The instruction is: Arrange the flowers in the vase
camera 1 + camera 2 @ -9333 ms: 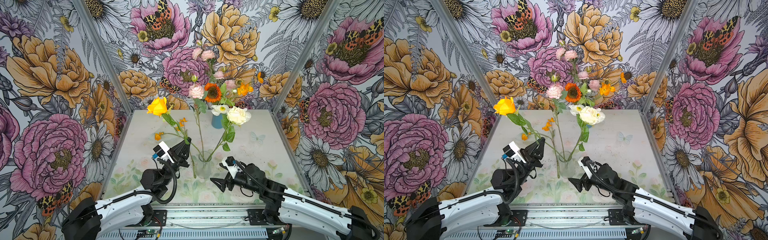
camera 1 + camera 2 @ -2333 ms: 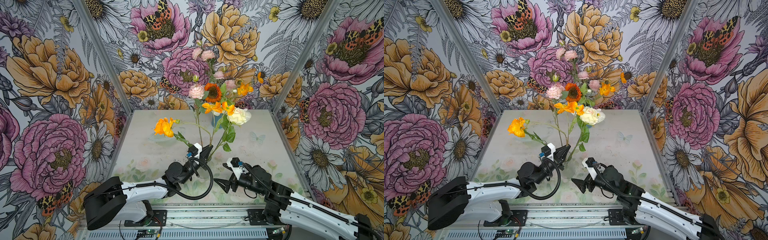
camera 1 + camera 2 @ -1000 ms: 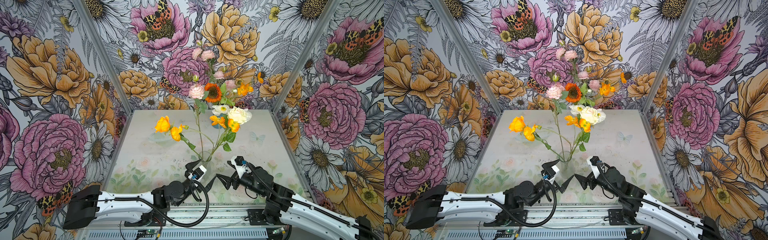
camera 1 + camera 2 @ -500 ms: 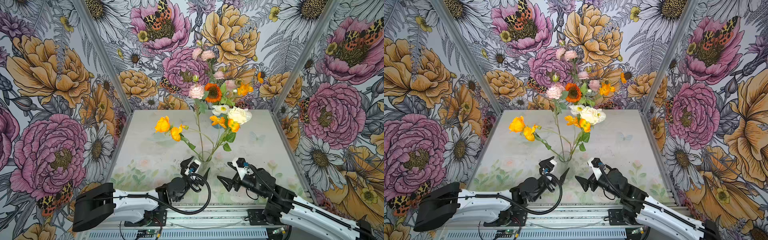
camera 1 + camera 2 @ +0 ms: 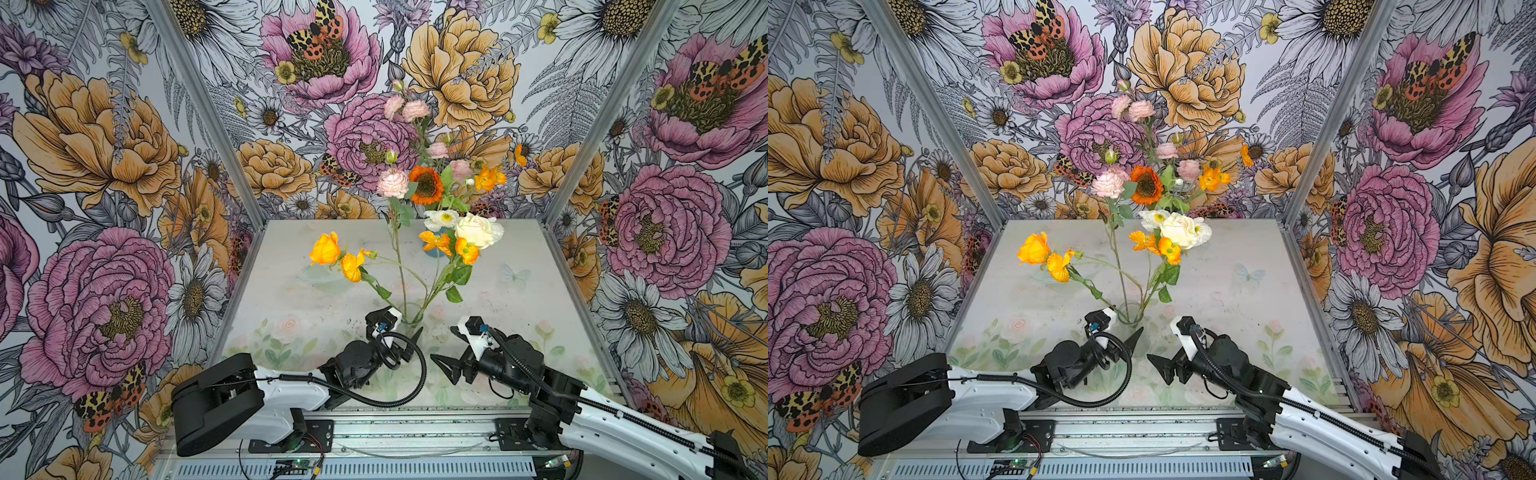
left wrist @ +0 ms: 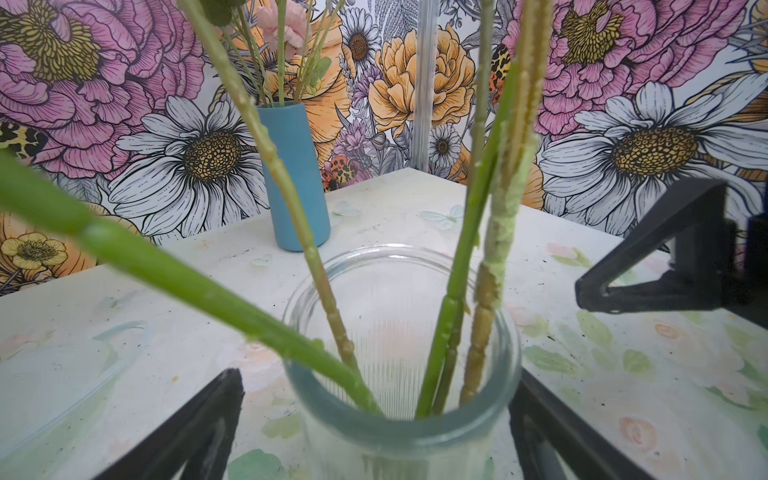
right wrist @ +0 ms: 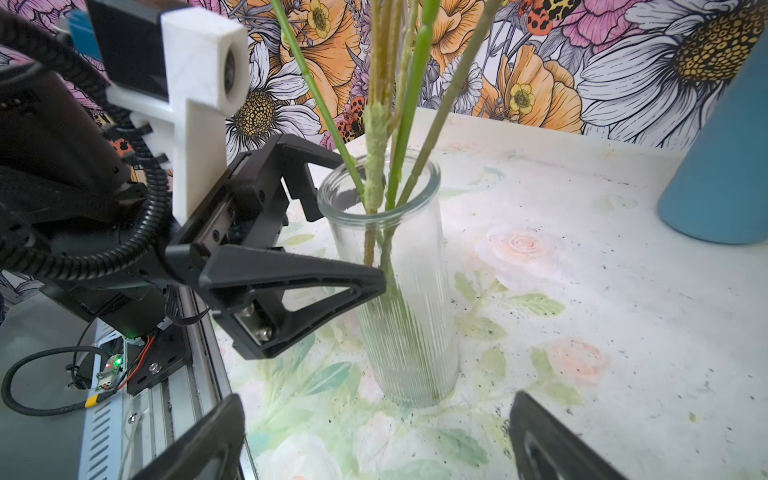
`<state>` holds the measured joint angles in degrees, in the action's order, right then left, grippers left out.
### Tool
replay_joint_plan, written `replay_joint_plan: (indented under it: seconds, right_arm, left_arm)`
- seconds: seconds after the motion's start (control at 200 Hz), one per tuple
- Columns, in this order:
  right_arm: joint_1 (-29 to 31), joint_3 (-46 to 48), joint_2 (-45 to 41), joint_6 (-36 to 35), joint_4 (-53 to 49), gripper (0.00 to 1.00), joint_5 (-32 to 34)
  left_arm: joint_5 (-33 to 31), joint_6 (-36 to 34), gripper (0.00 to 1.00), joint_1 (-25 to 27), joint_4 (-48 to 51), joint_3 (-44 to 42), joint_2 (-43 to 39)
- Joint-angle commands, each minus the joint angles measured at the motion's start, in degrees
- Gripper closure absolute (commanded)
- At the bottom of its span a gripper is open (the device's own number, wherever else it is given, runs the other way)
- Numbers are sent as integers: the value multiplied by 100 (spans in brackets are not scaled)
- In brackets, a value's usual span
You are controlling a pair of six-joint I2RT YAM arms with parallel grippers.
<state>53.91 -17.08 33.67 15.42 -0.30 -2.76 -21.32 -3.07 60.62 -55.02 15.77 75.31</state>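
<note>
My left gripper needs to push outward next until the vase's upper part (image 5: 1129,314) (image 6: 400,449) sits deeper between its fingers, and then close them, because they are already open on either side.
A clear ribbed glass vase (image 5: 409,318) (image 5: 1130,316) (image 6: 509,353) (image 7: 411,332) stands near the table's front middle. In it are several flowers: an orange rose (image 5: 325,248) (image 5: 1034,248), orange poppies (image 5: 465,250), a cream rose (image 5: 478,230) (image 5: 1181,230) and a pink ruffled one (image 5: 392,183). My left gripper (image 5: 405,332) (image 5: 1125,328) (image 6: 374,436) (image 7: 349,245) is open, its jaws either side of the vase without gripping it. To the vase's right, my right gripper (image 5: 442,343) (image 5: 1160,345) (image 7: 374,436) is open and empty.
A blue vase (image 5: 432,250) (image 6: 295,178) (image 7: 723,166) at the back of the table (image 5: 519,270) holds an orange sunflower (image 5: 426,185) and pink and white flowers. Flowered walls close in three sides. A metal rail (image 5: 415,419) runs along the front.
The orange flowers my left gripper carried seconds ago now stand in the glass vase. In the last second that gripper came down beside the vase; the right gripper barely moved.
</note>
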Motion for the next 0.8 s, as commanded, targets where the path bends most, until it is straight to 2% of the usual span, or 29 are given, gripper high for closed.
replay_joint_plan:
  seconds: [0.0,0.31,0.796]
  right_arm:
    - [-16,-147,41,-71,179,1,-115]
    - [-22,-203,110,-82,143,0,-119]
    - [-28,-213,179,-85,135,1,-123]
  left_arm:
    - [367,81,1,-126,-757,102,270]
    - [541,114,1,-217,-1649,207,1057]
    - [756,375,15,-444,-2585,335,1890]
